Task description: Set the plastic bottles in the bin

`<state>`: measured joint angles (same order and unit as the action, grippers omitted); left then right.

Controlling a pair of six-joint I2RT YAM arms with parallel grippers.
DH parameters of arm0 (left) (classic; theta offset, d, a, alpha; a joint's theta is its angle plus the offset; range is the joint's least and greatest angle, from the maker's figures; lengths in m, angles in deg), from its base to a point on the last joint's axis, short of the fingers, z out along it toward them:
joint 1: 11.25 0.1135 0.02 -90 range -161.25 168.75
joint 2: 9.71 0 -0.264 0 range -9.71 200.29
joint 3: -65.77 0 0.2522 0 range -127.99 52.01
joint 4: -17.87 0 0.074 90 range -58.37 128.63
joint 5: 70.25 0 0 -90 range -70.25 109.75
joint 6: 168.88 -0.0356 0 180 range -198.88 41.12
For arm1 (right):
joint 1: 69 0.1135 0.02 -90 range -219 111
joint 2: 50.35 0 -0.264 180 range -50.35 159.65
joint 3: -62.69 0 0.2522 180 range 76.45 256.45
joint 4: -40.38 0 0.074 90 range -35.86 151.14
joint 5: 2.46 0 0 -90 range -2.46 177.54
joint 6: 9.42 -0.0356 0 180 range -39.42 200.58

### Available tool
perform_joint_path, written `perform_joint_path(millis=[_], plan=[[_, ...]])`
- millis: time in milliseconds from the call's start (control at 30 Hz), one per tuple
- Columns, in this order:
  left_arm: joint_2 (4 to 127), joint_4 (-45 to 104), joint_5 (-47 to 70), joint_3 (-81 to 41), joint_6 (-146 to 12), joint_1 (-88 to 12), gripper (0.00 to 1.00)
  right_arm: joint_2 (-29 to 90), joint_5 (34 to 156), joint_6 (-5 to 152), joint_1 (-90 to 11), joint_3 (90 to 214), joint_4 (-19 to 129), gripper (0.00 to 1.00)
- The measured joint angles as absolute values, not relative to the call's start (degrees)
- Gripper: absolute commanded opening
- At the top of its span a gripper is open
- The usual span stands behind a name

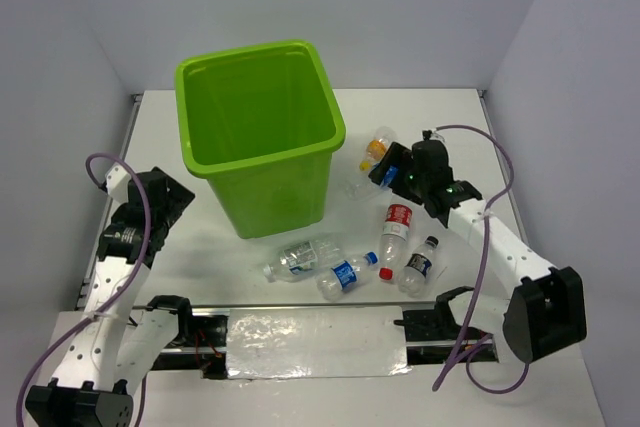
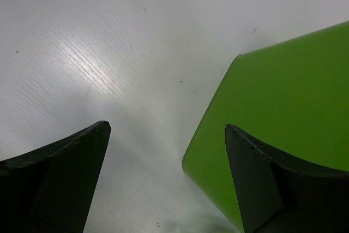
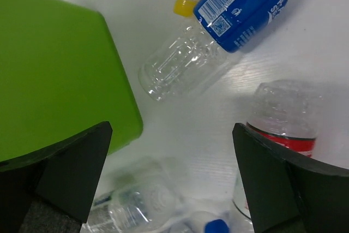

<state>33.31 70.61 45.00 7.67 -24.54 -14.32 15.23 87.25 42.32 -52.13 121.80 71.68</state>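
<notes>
The blue-labelled bottle lies angled to my open fingers, so next my right gripper turns to straddle it, lowering onto the bottle's clear half beside its label.
The lime-green bin stands upright in the middle of the table. Several plastic bottles lie to its right and front: a yellow-capped one, a blue-labelled one, a red-labelled one, a dark-labelled one, a blue-capped one and a clear one. My right gripper is open and empty above the blue-labelled bottle, with the red-labelled bottle beside its right finger. My left gripper is open and empty, left of the bin.
The bin's wall is close on the left of my right gripper. Bare white table shows under my left gripper. Grey walls enclose the table on three sides.
</notes>
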Motion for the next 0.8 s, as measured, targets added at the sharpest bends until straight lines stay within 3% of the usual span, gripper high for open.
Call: perform_joint_path(millis=[367,800], plan=[[29.73,69.43,45.0,8.51,-24.56,-14.32,0.99,29.57,78.26,26.17,-49.25,125.91,71.0,1.0],[29.49,68.88,44.81,9.42,-24.58,-14.32,0.99,46.66,75.23,18.72,-49.25,133.58,69.67,0.98]])
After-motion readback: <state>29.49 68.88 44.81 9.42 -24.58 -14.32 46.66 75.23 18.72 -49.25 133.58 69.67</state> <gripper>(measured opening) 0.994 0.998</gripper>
